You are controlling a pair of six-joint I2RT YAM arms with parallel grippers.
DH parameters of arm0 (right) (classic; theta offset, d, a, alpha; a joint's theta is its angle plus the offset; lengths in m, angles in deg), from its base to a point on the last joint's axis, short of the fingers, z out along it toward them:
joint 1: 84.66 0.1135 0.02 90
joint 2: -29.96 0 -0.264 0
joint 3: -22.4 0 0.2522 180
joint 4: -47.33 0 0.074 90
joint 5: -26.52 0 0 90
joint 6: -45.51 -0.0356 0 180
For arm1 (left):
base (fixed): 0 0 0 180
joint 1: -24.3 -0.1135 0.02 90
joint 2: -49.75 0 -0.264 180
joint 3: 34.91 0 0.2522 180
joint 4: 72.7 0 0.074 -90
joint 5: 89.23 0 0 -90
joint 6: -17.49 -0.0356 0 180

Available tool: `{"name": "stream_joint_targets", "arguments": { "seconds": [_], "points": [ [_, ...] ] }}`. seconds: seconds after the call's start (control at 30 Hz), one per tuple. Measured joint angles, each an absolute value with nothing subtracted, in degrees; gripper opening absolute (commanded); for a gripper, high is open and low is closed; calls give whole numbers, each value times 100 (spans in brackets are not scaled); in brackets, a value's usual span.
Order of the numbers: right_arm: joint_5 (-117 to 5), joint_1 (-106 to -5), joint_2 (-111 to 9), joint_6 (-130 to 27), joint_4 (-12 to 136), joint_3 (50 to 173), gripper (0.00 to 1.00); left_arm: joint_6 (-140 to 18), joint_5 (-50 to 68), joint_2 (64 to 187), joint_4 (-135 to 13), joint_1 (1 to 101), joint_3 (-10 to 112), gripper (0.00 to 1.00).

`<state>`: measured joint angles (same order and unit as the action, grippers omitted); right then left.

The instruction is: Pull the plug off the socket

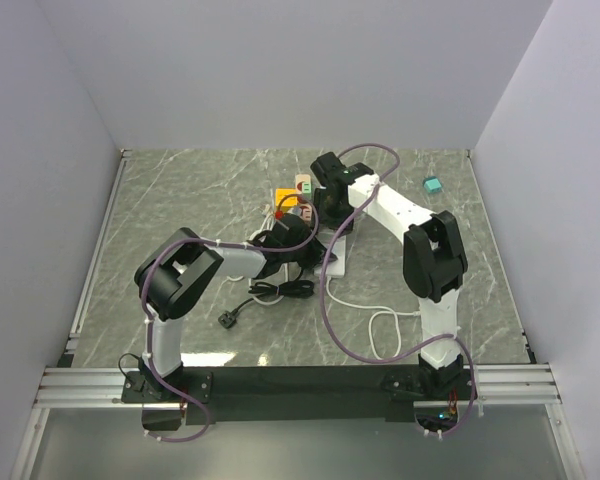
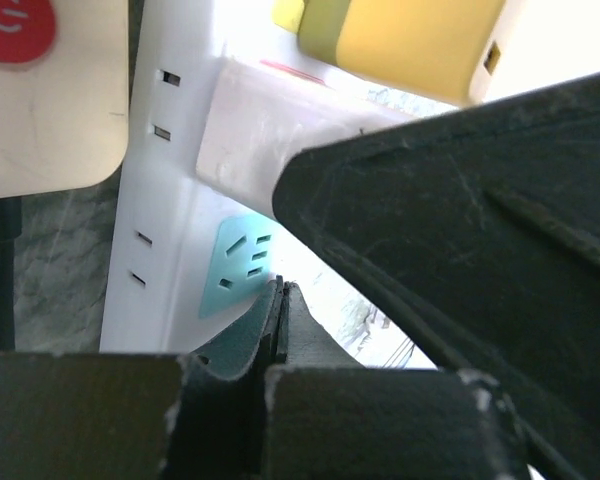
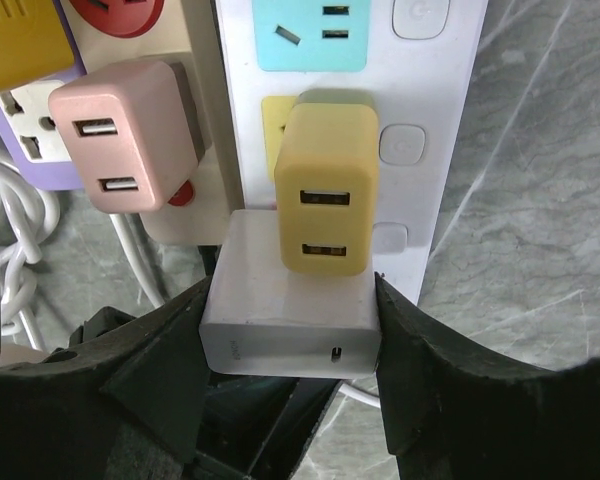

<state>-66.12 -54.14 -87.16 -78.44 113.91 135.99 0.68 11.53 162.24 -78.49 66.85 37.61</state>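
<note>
The white charger will next come up off the white power strip (image 3: 420, 200) in my right gripper, which will lower and release it toward the teal block, where bare tabletop lies.
A white charger plug (image 3: 290, 320) sits in the white power strip (image 3: 420, 200), just in front of a yellow USB plug (image 3: 325, 190). My right gripper (image 3: 292, 300) is shut on the white charger, one finger on each side; it also shows in the top view (image 1: 330, 205). My left gripper (image 2: 280, 292) is shut and empty, its tips down at the strip's face (image 2: 170, 200) beside a teal socket (image 2: 238, 265), close to the charger (image 2: 260, 130). It shows in the top view (image 1: 290, 240) just left of the right gripper. Where the charger's pins stand is hidden.
A pink USB plug (image 3: 120, 135) sits in a second strip to the left, with a red button (image 2: 15, 25). A black cable (image 1: 270, 292) with a loose plug (image 1: 228, 319) and a white cable (image 1: 385, 325) lie nearer the arms. A teal block (image 1: 434, 185) lies far right.
</note>
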Motion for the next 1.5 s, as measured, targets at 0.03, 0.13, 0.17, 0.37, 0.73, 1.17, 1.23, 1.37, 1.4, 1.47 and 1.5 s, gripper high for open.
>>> {"name": "stream_joint_targets", "arguments": {
  "seconds": [0.03, 0.13, 0.17, 0.37, 0.73, 1.17, 1.23, 1.37, 1.4, 1.47, 1.5],
  "points": [
    [-6610, -5414, -8705, -7853, 11409, 13601, 0, 68, 1162, 16224, -7860, 6685, 3759, 0],
    [-6612, -5416, -8687, -7855, 11455, 13612, 0, 68, 1173, 16224, -7867, 6685, 3761, 0],
    [-6610, -5416, -8687, -7851, 11463, 13621, 0, 68, 1175, 16224, -7865, 6685, 3765, 0],
    [-6599, -5416, -8679, -7853, 11133, 13394, 0, 59, 1140, 16237, -7816, 6681, 3776, 0],
    [-6382, -5416, -8574, -7853, 11870, 14224, 0, 62, 1101, 16353, -7738, 6595, 3923, 0],
    [-6304, -5632, -7448, -7971, 11894, 13748, 0, -70, 985, 16241, -7626, 6560, 3910, 0],
    [-6310, -5859, -7153, -8008, 11900, 13606, 0, -155, 939, 16193, -7526, 6560, 3914, 0],
    [-6264, -6832, -6357, -8133, 11465, 13164, 0, -400, 864, 16132, -7128, 6558, 4095, 0],
    [-6225, -7175, -6231, -8198, 11315, 13044, 0, -467, 840, 16121, -6960, 6558, 4174, 0],
    [-6074, -7833, -6182, -8351, 10967, 12850, 0, -662, 812, 16097, -6656, 6558, 4314, 0],
    [-5993, -8093, -6237, -8445, 10808, 12793, 0, -767, 792, 16073, -6494, 6558, 4375, 0]
  ]
}}
